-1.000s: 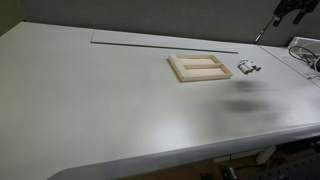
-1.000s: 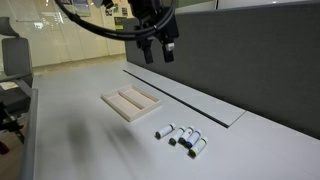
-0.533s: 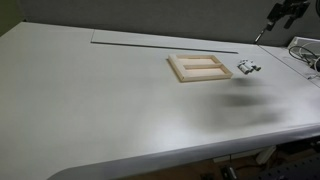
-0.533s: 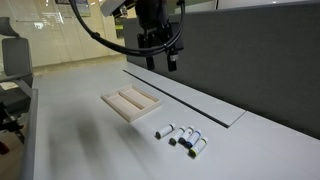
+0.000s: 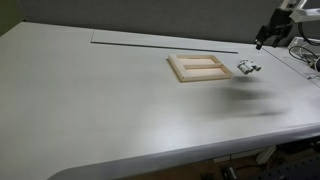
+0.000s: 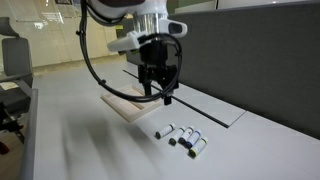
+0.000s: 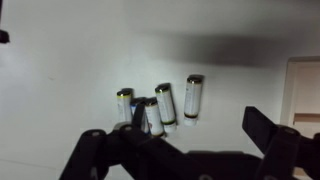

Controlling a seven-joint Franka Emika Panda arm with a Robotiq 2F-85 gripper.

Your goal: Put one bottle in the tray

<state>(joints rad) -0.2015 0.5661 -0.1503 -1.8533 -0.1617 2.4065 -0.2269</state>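
The tiny whitish bottle nearest the tray is at the group's end beside bare table, so my gripper should go down onto it with a finger on either side of the bottle's body.
Several small pale bottles with dark ends lie side by side on the white table, seen in both exterior views and in the wrist view. The light wooden tray lies flat beside them; its edge shows at the right of the wrist view. My gripper hangs open and empty in the air above the bottles, touching nothing.
The white table has a long flat seam or panel line along its back part. A dark partition wall stands behind the table. Cables lie at the table's far edge.
The gripper has come down and moved toward the bottles; it was high above the table a second ago. The bottles and the tray have not moved.
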